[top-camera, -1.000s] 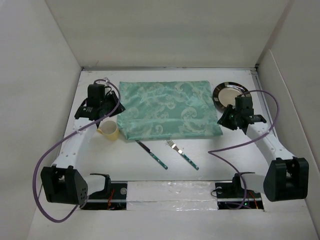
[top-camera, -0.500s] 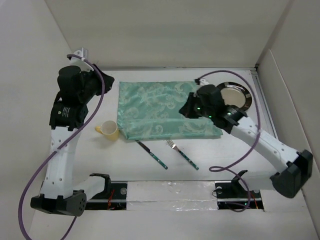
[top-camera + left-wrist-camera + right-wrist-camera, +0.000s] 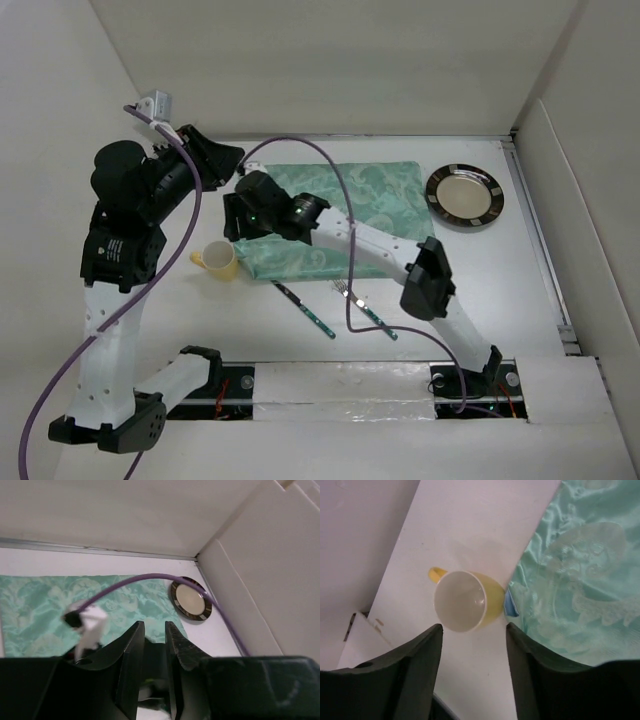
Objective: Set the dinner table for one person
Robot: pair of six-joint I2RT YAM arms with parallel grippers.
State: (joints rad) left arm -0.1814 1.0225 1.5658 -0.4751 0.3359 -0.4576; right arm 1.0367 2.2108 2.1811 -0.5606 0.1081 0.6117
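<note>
I should next lower my right gripper with open fingers onto the cup's rim by the cloth [image 3: 484, 601], since the cup's upturned opening has room for one finger inside.
The white dinner table [image 3: 490, 290] holds a mint-green patterned cloth [image 3: 370, 200] at its middle back. A yellow cup [image 3: 218, 260] stands off the cloth's near left corner. A dark-rimmed silver plate [image 3: 465, 195] lies right of the cloth. A knife [image 3: 305, 308] and a fork [image 3: 365, 308] lie in front of it. My right gripper [image 3: 236, 222] reaches across to the left and hovers open and empty above the cup [image 3: 460, 600]. My left gripper [image 3: 230, 157] is raised high at the back left, its jaws a narrow gap apart and empty.
White upright panels [image 3: 60, 150] border the table on the left, back and right. The right arm and its purple cable [image 3: 345, 215] stretch across the cloth. The left wrist view shows the cloth [image 3: 40, 605] and plate [image 3: 189, 600] far below.
The right arm has swung from beside the plate across the cloth to above the cup. The left arm has risen from near the cup to high at the back left.
</note>
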